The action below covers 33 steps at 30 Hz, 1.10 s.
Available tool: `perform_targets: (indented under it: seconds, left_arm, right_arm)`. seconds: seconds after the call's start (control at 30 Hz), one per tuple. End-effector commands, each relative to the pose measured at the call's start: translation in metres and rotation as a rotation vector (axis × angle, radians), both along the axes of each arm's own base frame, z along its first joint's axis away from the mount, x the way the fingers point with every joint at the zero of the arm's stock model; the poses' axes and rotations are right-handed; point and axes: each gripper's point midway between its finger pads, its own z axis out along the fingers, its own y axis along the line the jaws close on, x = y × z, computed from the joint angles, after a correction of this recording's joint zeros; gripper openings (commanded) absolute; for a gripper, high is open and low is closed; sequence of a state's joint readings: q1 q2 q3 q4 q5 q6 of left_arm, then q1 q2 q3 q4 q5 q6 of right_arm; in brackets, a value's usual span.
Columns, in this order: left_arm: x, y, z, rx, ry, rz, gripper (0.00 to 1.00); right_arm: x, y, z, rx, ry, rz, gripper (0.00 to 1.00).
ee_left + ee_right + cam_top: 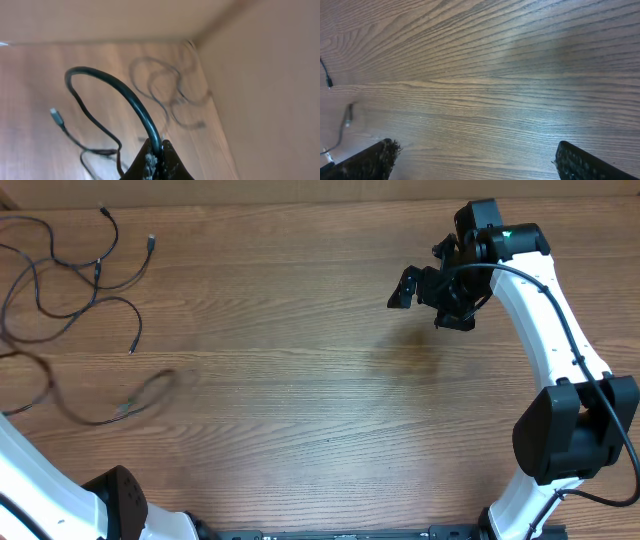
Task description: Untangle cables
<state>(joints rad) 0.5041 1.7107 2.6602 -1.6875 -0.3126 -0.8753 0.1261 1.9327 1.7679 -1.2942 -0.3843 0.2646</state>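
I will next lower my left gripper and tip it down toward the tabletop short of the far loops. I will let go of the black cable where bare wood lies between it and them.
Several thin black cables (95,270) lie in loose loops at the table's far left, with small plug ends spread out. One loop (150,392) nearer the front looks blurred. In the left wrist view my left gripper (159,150) is shut on a black cable (115,85) that arches up from the jaws. A silvery-tipped plug (56,115) and more blurred loops (170,95) lie beyond it. My left gripper is out of the overhead view. My right gripper (430,302) is open and empty at the far right, over bare wood (475,165). Two cable ends (347,117) show at its left edge.
The wooden table (300,400) fills the view. My white left arm (40,480) comes in at the bottom left. My white right arm (545,310), with its own thicker black wire, stands along the right side. The table's far edge runs along the top.
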Motion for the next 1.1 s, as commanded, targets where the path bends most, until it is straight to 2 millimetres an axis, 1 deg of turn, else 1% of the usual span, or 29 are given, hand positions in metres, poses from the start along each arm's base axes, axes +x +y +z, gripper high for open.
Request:
perform_targets:
  seconds: [0.0,0.03,0.1,0.13,0.17,0.2,0.27,0.3,0.33,0.37,0.43,0.47,0.5,0.53,0.57,0.6,0.67,0.7,0.77,0.83,0.87,0.9,0.97,1.07]
  left_arm:
    - [-0.028,0.028,-0.002,0.047,0.044,0.185,0.04]
    - [-0.032,0.034,-0.007,0.037,0.056,0.211,0.04]
    - [-0.044,0.049,-0.023,0.0,0.099,0.282,0.04]
    - [-0.055,0.061,-0.041,-0.043,0.139,0.344,0.04]
    - [-0.062,0.068,-0.055,-0.08,0.166,0.393,0.04]
    - [-0.066,0.072,-0.065,-0.107,0.181,0.427,0.04]
    - [-0.078,0.08,-0.095,-0.18,0.232,0.515,0.04]
    - [-0.081,0.082,-0.103,-0.197,0.244,0.534,0.04]
    - [-0.084,0.086,-0.114,-0.217,0.267,0.554,0.04]
    - [-0.088,0.092,-0.132,-0.242,0.298,0.574,0.04]
    - [-0.09,0.097,-0.157,-0.275,0.328,0.602,0.05]
    - [-0.089,0.1,-0.17,-0.287,0.348,0.605,0.05]
    - [-0.087,0.104,-0.189,-0.301,0.37,0.607,0.06]
    - [-0.085,0.106,-0.203,-0.309,0.384,0.607,0.06]
    - [-0.083,0.109,-0.221,-0.318,0.404,0.604,0.06]
    - [-0.082,0.11,-0.23,-0.325,0.418,0.601,0.06]
    - [-0.079,0.111,-0.261,-0.336,0.473,0.547,0.04]
    - [-0.075,0.11,-0.28,-0.338,0.507,0.491,0.04]
    - [-0.075,0.11,-0.3,-0.335,0.549,0.433,0.04]
    - [-0.078,0.106,-0.317,-0.346,0.569,0.429,0.04]
    - [-0.081,0.102,-0.331,-0.36,0.58,0.426,0.05]
    - [-0.082,0.099,-0.34,-0.369,0.584,0.423,0.08]
    - [-0.08,0.087,-0.363,-0.424,0.57,0.395,0.14]
    - [-0.068,0.066,-0.382,-0.542,0.509,0.331,0.15]
  right_arm:
    - [0.003,0.0,0.02,-0.003,-0.067,0.009,1.0]
    - [0.003,0.0,0.02,-0.003,-0.067,0.009,1.0]
    - [0.003,0.0,0.02,-0.003,-0.067,0.009,1.0]
    - [0.003,0.0,0.02,-0.003,-0.068,0.009,1.0]
    - [0.003,0.0,0.02,-0.002,-0.068,0.009,1.0]
    - [0.003,0.0,0.02,-0.003,-0.069,0.009,1.0]
    - [0.003,0.0,0.02,-0.003,-0.068,0.009,1.0]
    - [0.003,0.0,0.02,-0.002,-0.068,0.009,1.0]
    - [0.003,0.0,0.02,-0.003,-0.068,0.009,1.0]
    - [0.003,0.0,0.02,-0.003,-0.068,0.009,1.0]
    - [0.003,0.0,0.02,-0.003,-0.068,0.009,1.0]
    - [0.003,0.0,0.02,-0.003,-0.068,0.009,1.0]
    - [0.003,0.0,0.02,-0.003,-0.067,0.009,1.0]
    - [0.003,0.0,0.02,-0.003,-0.067,0.009,1.0]
    - [0.003,0.0,0.02,-0.003,-0.068,0.009,1.0]
    - [0.003,0.0,0.02,-0.002,-0.068,0.009,1.0]
    - [0.003,0.0,0.02,-0.002,-0.068,0.009,1.0]
    - [0.003,0.0,0.02,-0.002,-0.068,0.009,1.0]
    - [0.003,0.0,0.02,-0.002,-0.068,0.009,1.0]
    - [0.003,0.0,0.02,-0.002,-0.068,0.009,1.0]
    - [0.003,0.0,0.02,-0.002,-0.068,0.008,1.0]
    - [0.003,0.0,0.02,-0.002,-0.068,0.008,1.0]
    - [0.003,0.0,0.02,-0.003,-0.068,0.009,1.0]
    - [0.003,0.0,0.02,-0.002,-0.068,0.008,1.0]
